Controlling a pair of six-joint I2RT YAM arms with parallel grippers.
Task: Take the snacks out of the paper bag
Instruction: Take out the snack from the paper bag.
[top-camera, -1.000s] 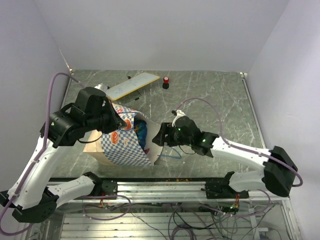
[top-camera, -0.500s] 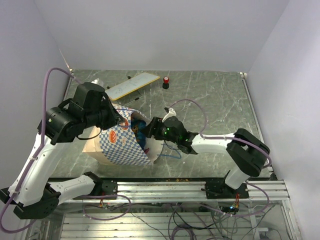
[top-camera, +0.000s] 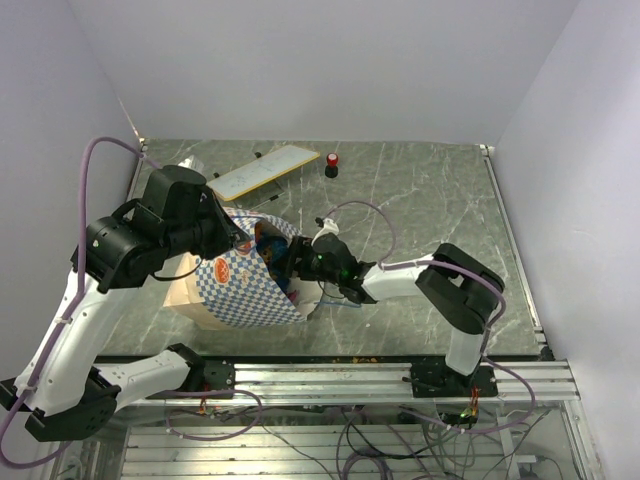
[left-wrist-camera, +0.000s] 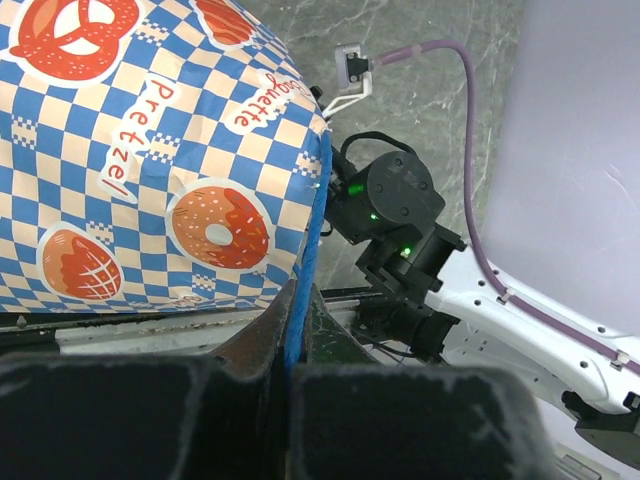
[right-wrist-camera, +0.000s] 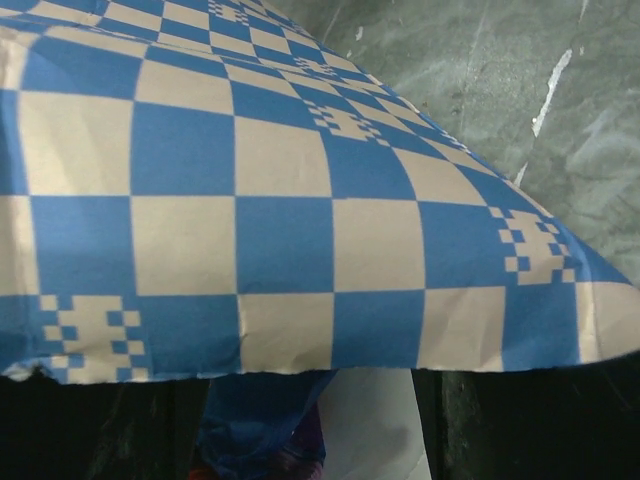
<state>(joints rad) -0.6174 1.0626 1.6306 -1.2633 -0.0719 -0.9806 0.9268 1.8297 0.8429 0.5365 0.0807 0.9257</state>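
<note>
The right gripper pushes a little deeper next, then grabs the packet, since the blue packet (right-wrist-camera: 262, 420) lies between my fingers under the checkered flap.
The blue-and-white checkered paper bag (top-camera: 245, 290) lies on its side, mouth to the right. My left gripper (top-camera: 228, 235) is shut on the blue handle of the bag (left-wrist-camera: 300, 290) and holds the mouth up. Blue and red snack packets (top-camera: 270, 245) show inside the mouth. My right gripper (top-camera: 292, 262) reaches into the mouth. In the right wrist view the checkered flap (right-wrist-camera: 300, 200) hangs over the open right gripper (right-wrist-camera: 310, 435). A blue packet (right-wrist-camera: 255, 420) lies between its fingers against the cream lining (right-wrist-camera: 375, 430); contact is not visible.
A flat white yellow-edged board (top-camera: 265, 170) and a small red-and-black knob (top-camera: 331, 163) sit at the back. A loose blue cord handle (top-camera: 338, 304) lies on the table below the right wrist. The right arm (left-wrist-camera: 395, 205) shows beside the bag in the left wrist view.
My right gripper has moved left from outside the bag into its mouth. My left gripper has kept its hold on the bag handle and shifted slightly.
</note>
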